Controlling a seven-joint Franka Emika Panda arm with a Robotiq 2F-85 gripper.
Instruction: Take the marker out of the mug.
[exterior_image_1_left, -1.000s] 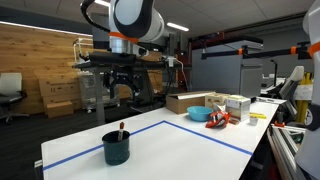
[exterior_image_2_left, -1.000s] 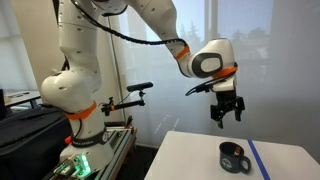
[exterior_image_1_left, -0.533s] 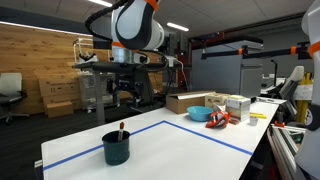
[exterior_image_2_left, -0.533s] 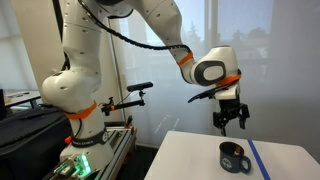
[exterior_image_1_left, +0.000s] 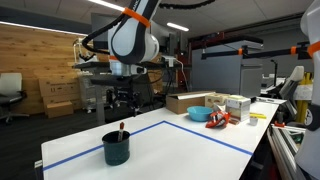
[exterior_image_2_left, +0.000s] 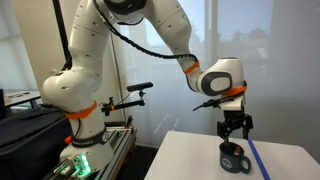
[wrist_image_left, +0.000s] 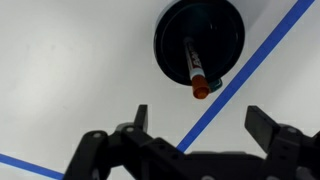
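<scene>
My gripper lowers toward the mug next until its open fingers straddle the marker's red tip (exterior_image_1_left: 122, 125) (wrist_image_left: 201, 89), since that tip sticks out over the mug's rim below my gripper.
The dark teal mug (exterior_image_1_left: 116, 149) stands on the white table near its front corner; it also shows in the other exterior view (exterior_image_2_left: 235, 157) and from above in the wrist view (wrist_image_left: 200, 38). The red marker (wrist_image_left: 194, 68) leans inside it, its red tip over the rim; its tip sticks up in an exterior view (exterior_image_1_left: 122, 127). My gripper (exterior_image_1_left: 122, 103) hangs open and empty above the mug, close over it in an exterior view (exterior_image_2_left: 235, 131). In the wrist view the open fingers (wrist_image_left: 203, 120) sit below the mug.
Blue tape lines (wrist_image_left: 240, 78) mark a rectangle on the table (exterior_image_1_left: 180, 145). A light blue bowl (exterior_image_1_left: 199, 114), a red object (exterior_image_1_left: 219, 119) and boxes (exterior_image_1_left: 228, 104) lie at the far end. The mug sits near a table edge (exterior_image_2_left: 160, 160).
The gripper has come down toward the mug, staying open. The mug and marker have not moved.
</scene>
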